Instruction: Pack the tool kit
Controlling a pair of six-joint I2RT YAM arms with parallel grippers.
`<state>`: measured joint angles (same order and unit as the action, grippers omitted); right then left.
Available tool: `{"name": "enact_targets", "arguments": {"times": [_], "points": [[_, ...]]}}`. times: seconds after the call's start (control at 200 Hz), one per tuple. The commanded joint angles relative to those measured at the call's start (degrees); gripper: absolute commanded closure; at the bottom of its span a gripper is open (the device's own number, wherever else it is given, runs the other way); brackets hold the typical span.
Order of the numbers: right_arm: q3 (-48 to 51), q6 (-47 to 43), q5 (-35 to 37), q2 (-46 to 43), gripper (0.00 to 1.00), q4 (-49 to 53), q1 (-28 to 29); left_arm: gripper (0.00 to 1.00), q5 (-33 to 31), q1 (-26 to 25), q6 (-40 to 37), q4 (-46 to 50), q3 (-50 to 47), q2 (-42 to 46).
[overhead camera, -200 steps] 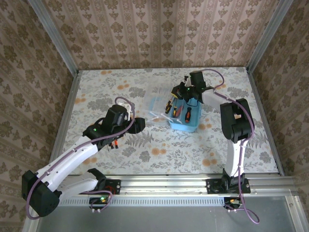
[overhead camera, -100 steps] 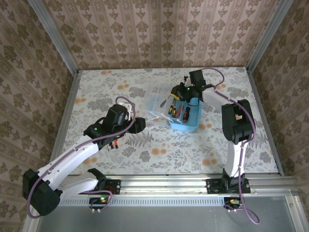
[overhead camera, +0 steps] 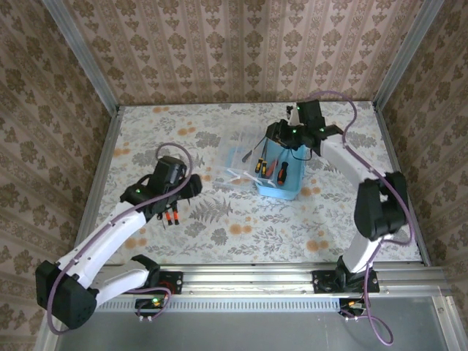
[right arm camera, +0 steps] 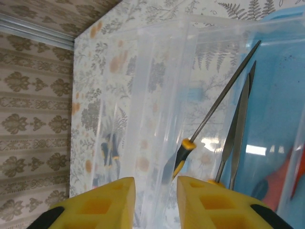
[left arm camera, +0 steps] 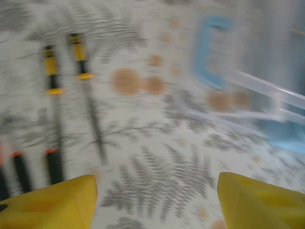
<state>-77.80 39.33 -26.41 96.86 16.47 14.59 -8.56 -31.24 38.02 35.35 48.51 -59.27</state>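
Observation:
The left gripper needs to move outward next, away from the case and down onto the farther yellow-and-black handle (left arm camera: 50, 65), because that file is still unpacked on the cloth.
The light-blue case (overhead camera: 287, 189) sits right of the table's middle, its clear lid (overhead camera: 238, 170) folded open to the left. Several files and other hand tools (overhead camera: 272, 168) lie inside it. My right gripper (overhead camera: 279, 136) hovers over the case's far edge. Its jaws (right arm camera: 155, 200) are a little apart and hold nothing. Just ahead of them a yellow-and-black file (right arm camera: 183, 153) leans against the lid (right arm camera: 162, 86) in the case (right arm camera: 279, 95). My left gripper (overhead camera: 190, 187) is open above bare cloth (left arm camera: 157, 200). Loose files and screwdrivers lie beside it, blurred in the left wrist view (left arm camera: 50, 71).
The patterned cloth covers the table (overhead camera: 241, 227), with metal rails and wallpapered walls on three sides. The case's blue handle (left arm camera: 212, 52) and lid edge (left arm camera: 267, 88) lie to the right of the left gripper.
The right gripper has opened and let go of a file, which now rests in the case; that arm has drawn back to the right. The left gripper has swung left toward the loose files and screwdrivers.

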Motion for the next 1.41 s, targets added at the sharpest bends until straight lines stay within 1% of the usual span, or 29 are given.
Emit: {"name": "enact_targets", "arguments": {"times": [0.0,0.05,0.055,0.07,0.125,0.2,0.35,0.44,0.585,0.65,0.735,0.895,0.955,1.08,1.33,1.4], "points": [[6.32,-2.63,2.57,-6.42,0.66,-0.14,1.1,0.31,-4.14,3.69,2.83,5.73,-1.19,-1.94],[8.92,-2.59,2.5,-8.76,0.64,-0.76,1.44,0.32,-3.65,4.74,1.82,4.21,-2.05,-3.57],[8.92,-2.59,2.5,-8.76,0.64,-0.76,1.44,0.32,-3.57,6.07,1.63,4.03,-2.08,-3.79],[9.74,-2.59,2.43,-9.37,0.63,-0.98,1.53,0.32,-3.47,7.03,1.08,3.54,-2.06,-4.47],[12.05,-2.68,2.09,-11.34,0.61,-1.47,1.99,0.33,-3.79,9.43,0.46,2.39,-1.11,-7.52],[14.2,-2.74,2.18,-13.27,0.6,-1.98,2.45,0.36,-1.75,12.66,-1.1,-0.9,0.68,-11.97],[16.31,-2.85,1.64,-14.79,0.6,-2.06,2.62,0.49,0.55,17.68,-3.6,-5.54,5.85,-22.91],[17.15,-2.88,1.41,-15.12,0.6,-2.58,2.55,0.55,2.57,19.1,-4.96,-6.89,9.74,-29.81],[17.35,-3.07,0.5,-14.38,0.6,-3.32,2.56,0.55,4.29,19.18,-7.29,-7.28,15.54,-38.33],[17.41,-3.34,0.18,-14.14,0.6,-3.36,2.56,0.55,2.84,19.27,-7.79,-5.47,17.67,-41.24],[17.62,-3.71,0.11,-14.24,0.59,-3.41,2.61,0.55,1.56,19.59,-8.53,-4.97,18.33,-43.04],[18.04,-4.0,0.12,-14.19,0.59,-3.65,2.59,0.57,1.96,20.61,-9.21,-5.46,17.77,-44.13],[18.02,-4.0,0.05,-14.12,0.59,-3.72,2.6,0.61,2.59,21.07,-9.66,-5.71,17.84,-44.67],[18.03,-3.85,0.02,-14.31,0.59,-3.82,2.57,0.65,4.59,22.44,-9.98,-7.31,17.64,-45.71],[17.94,-3.98,0.31,-15.82,0.59,-3.11,2.55,0.66,7.93,22.63,-10.77,-9.54,19.75,-49.17],[17.86,-4.26,0.54,-16.16,0.59,-2.54,2.59,0.69,8.19,22.64,-10.84,-9.43,20.13,-49.84]]}}
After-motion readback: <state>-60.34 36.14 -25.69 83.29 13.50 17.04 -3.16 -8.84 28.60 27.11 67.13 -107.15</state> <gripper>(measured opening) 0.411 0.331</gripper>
